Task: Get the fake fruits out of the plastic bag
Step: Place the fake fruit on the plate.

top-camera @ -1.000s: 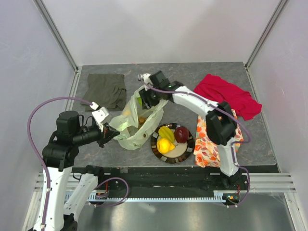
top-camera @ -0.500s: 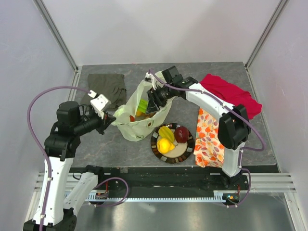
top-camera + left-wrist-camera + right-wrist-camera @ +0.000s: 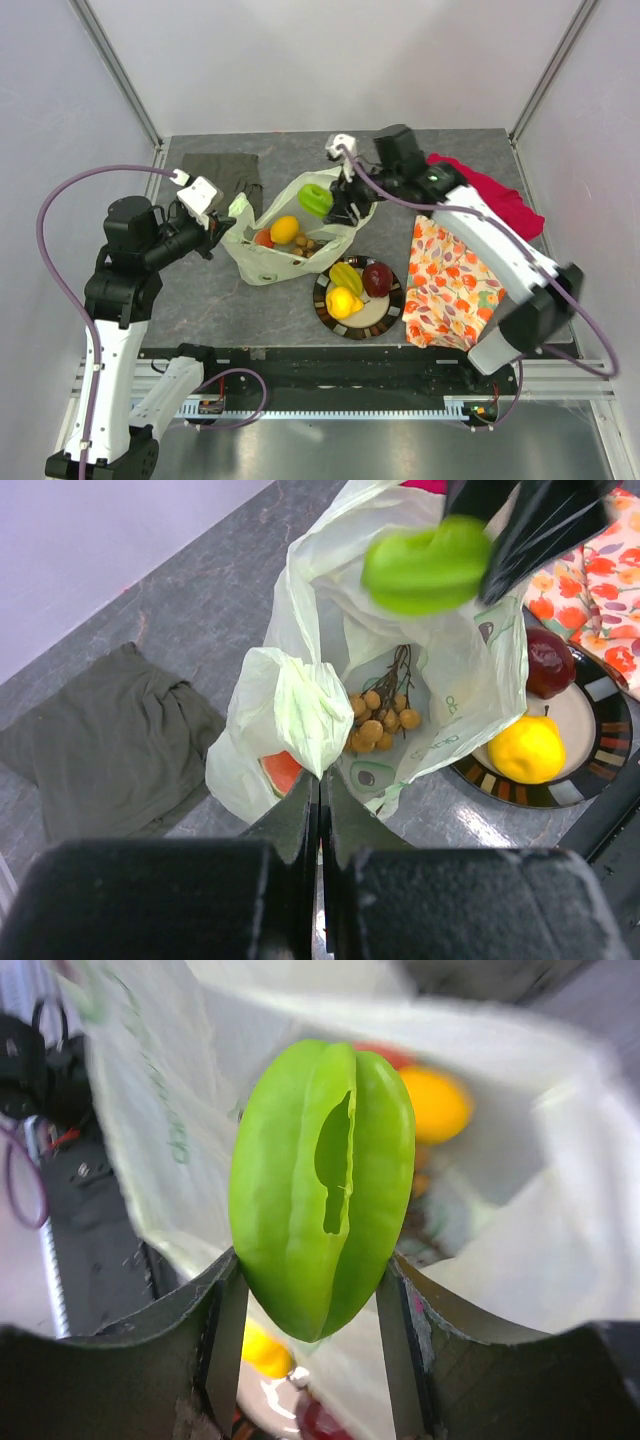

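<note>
The plate's bare near side is below and back from my right gripper. My right gripper should next bring the green fruit back and down beside the lumpy yellow fruit (image 3: pixel 343 301) on the plate to release it.
The pale yellow-green plastic bag (image 3: pixel 270 255) lies open mid-table. My left gripper (image 3: pixel 228 222) is shut on the bag's left handle (image 3: pixel 300 715) and holds it up. My right gripper (image 3: pixel 330 203) is shut on the green fruit (image 3: pixel 316 199), lifted above the bag's mouth; the fruit also shows in the right wrist view (image 3: pixel 322 1185) and the left wrist view (image 3: pixel 430 565). Inside the bag are an orange-yellow fruit (image 3: pixel 285 229), a melon slice (image 3: pixel 280 772) and a brown grape-like cluster (image 3: pixel 380 718). On the plate (image 3: pixel 390 312) sit a yellow pear-like fruit with a stem (image 3: pixel 343 301), a yellow-green piece (image 3: pixel 347 275) and a dark red fruit (image 3: pixel 377 278).
An olive-grey folded cloth (image 3: pixel 222 177) lies at the back left. A red cloth (image 3: pixel 500 195) lies at the back right. The orange-flowered cloth (image 3: pixel 455 285) lies right of the plate. Walls enclose the table on three sides.
My right gripper has risen out of the bag with the green fruit in it. My left gripper has pulled the bag's handle up and back, opening the bag wider.
</note>
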Controlling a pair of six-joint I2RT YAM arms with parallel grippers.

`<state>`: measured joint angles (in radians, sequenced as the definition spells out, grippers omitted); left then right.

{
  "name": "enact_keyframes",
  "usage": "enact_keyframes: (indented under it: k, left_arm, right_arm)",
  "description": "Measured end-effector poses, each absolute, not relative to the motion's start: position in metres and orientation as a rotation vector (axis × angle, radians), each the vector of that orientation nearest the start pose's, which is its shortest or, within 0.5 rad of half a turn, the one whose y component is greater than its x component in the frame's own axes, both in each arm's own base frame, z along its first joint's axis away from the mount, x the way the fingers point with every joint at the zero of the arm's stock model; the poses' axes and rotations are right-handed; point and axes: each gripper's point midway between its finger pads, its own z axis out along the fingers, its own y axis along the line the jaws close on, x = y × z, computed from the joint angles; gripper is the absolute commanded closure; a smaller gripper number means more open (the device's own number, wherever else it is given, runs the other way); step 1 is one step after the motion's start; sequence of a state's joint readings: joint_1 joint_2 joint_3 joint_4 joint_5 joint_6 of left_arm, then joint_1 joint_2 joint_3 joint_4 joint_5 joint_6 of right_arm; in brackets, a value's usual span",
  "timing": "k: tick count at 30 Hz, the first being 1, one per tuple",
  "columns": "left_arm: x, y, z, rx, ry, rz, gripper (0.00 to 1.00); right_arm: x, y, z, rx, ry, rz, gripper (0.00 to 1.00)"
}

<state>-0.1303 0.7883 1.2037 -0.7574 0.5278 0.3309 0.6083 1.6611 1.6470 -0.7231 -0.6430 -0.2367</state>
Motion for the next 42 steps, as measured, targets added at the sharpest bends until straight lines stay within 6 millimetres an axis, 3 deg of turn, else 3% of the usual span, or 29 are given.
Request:
enact_keyframes:
  k: [2,5,8,10,12,17,19,22,27,34,37,42]
  left_arm:
    - [0.229,-0.108,0.339,0.768,1.710,-0.369,0.98]
    - [0.229,-0.108,0.336,0.768,1.715,-0.372,0.98]
    - [0.229,-0.109,0.337,0.768,1.713,-0.372,0.98]
    - [0.229,-0.109,0.337,0.768,1.710,-0.372,0.98]
    - [0.229,-0.109,0.340,0.768,1.699,-0.369,0.98]
    - [0.226,-0.108,0.345,0.766,1.675,-0.359,0.98]
    - [0.224,-0.107,0.347,0.762,1.668,-0.353,0.98]
    - [0.223,-0.105,0.349,0.755,1.661,-0.344,0.98]
    - [0.222,-0.101,0.351,0.742,1.657,-0.330,0.98]
    - [0.222,-0.095,0.353,0.718,1.660,-0.308,0.99]
    - [0.222,-0.093,0.352,0.713,1.663,-0.304,0.98]
    - [0.223,-0.091,0.352,0.706,1.668,-0.300,0.98]
  right_arm:
    - [0.286,0.311,0.307,-1.203,1.766,0.861,0.69]
    - [0.266,0.301,0.367,-1.196,1.565,0.799,0.70]
    - [0.228,0.301,0.390,-1.309,1.409,0.758,0.70]
    - [0.197,0.300,0.372,-1.431,1.341,0.745,0.69]
    - [0.172,0.286,0.325,-1.564,1.362,0.717,0.71]
    - [0.154,0.240,0.209,-1.827,1.540,0.592,0.70]
    - [0.148,0.225,0.177,-1.903,1.590,0.556,0.71]
    - [0.142,0.214,0.153,-1.958,1.606,0.526,0.71]
    - [0.131,0.212,0.126,-2.023,1.563,0.507,0.70]
    - [0.128,0.225,0.095,-2.088,1.505,0.483,0.69]
    - [0.128,0.230,0.080,-2.117,1.493,0.473,0.64]
    - [0.121,0.236,0.072,-2.147,1.443,0.472,0.41]
